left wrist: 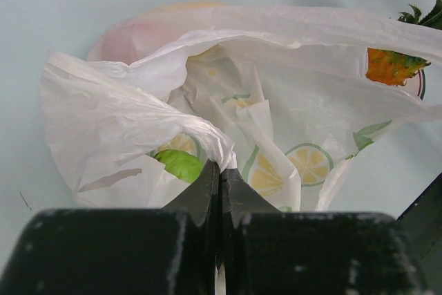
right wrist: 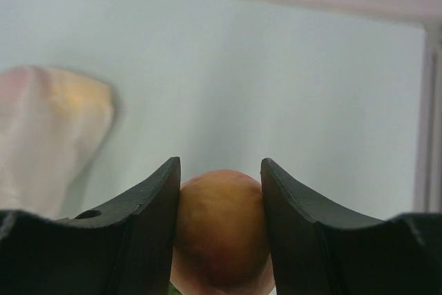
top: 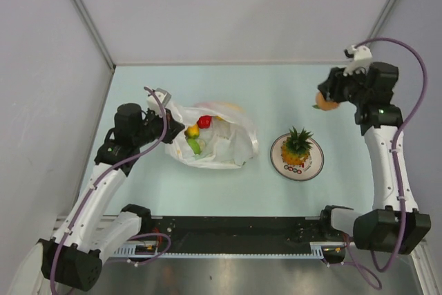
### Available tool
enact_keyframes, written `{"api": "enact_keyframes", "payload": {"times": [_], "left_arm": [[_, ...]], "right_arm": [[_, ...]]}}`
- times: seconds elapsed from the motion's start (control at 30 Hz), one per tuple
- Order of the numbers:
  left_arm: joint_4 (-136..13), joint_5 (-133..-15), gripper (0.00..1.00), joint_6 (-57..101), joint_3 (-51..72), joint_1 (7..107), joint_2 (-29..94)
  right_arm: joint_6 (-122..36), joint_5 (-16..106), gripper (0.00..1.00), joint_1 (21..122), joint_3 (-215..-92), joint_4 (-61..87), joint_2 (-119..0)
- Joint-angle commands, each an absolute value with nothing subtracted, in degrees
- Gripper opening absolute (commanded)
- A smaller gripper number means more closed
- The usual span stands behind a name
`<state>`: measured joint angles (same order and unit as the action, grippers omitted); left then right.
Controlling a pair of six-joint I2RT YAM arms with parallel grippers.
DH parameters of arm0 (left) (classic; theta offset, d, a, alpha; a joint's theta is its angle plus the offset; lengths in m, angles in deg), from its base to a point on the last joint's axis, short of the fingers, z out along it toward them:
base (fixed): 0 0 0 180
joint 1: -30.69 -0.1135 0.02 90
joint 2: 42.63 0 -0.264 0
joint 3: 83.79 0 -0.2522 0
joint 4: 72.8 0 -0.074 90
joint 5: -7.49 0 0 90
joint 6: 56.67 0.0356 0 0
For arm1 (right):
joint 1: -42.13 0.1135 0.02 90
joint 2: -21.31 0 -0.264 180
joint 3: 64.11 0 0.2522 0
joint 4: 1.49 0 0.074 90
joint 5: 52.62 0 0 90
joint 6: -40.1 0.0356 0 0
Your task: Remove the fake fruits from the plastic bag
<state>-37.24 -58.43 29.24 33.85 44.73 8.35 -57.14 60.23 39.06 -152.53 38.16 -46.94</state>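
My right gripper will next bring the peach (right wrist: 221, 229) back down and set it onto the plate's side away from the bag (top: 221, 139).
The white crinkly plastic bag (top: 221, 139) lies mid-table, its mouth open toward the front. My left gripper (top: 169, 129) is shut on the bag's rim (left wrist: 207, 136). Inside the bag I see a red strawberry (top: 204, 121), a yellow lemon (top: 192, 131) and a green lumpy fruit (top: 195, 146), which also shows in the left wrist view (left wrist: 179, 165). The orange pineapple (top: 297, 148) lies on the plate (top: 279, 160). My right gripper (top: 323, 100) is held high at the far right, shut on the pink-orange peach (right wrist: 221, 229).
Grey walls enclose the table on the left, back and right. A black rail (top: 235, 229) runs along the near edge between the arm bases.
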Motion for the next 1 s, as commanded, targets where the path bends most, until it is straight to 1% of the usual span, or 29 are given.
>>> {"api": "enact_keyframes", "payload": {"times": [0.0,0.03,0.2,0.4,0.63,0.97], "left_arm": [[-39.27,-58.25,0.02,28.94,30.77,44.05,9.23],[-39.09,-58.25,0.02,29.03,30.34,43.96,9.32],[-38.13,-58.43,0.02,29.73,29.45,43.61,9.67],[-37.69,-57.90,0.03,29.38,29.45,42.03,9.58],[-37.51,-57.55,0.03,29.38,29.28,40.53,10.46],[-37.42,-57.55,0.04,29.64,28.57,39.30,12.65]], "right_arm": [[-60.00,66.64,0.19,28.35,-145.30,44.00,-46.63],[-60.44,66.73,0.20,26.07,-142.94,44.52,-47.07],[-59.92,66.04,0.20,24.64,-138.44,48.30,-51.64],[-58.86,62.87,0.19,25.08,-133.51,45.23,-55.94],[-55.26,63.48,0.19,26.92,-133.16,41.55,-63.06],[-52.88,62.34,0.22,31.76,-133.16,35.74,-68.60]]}}
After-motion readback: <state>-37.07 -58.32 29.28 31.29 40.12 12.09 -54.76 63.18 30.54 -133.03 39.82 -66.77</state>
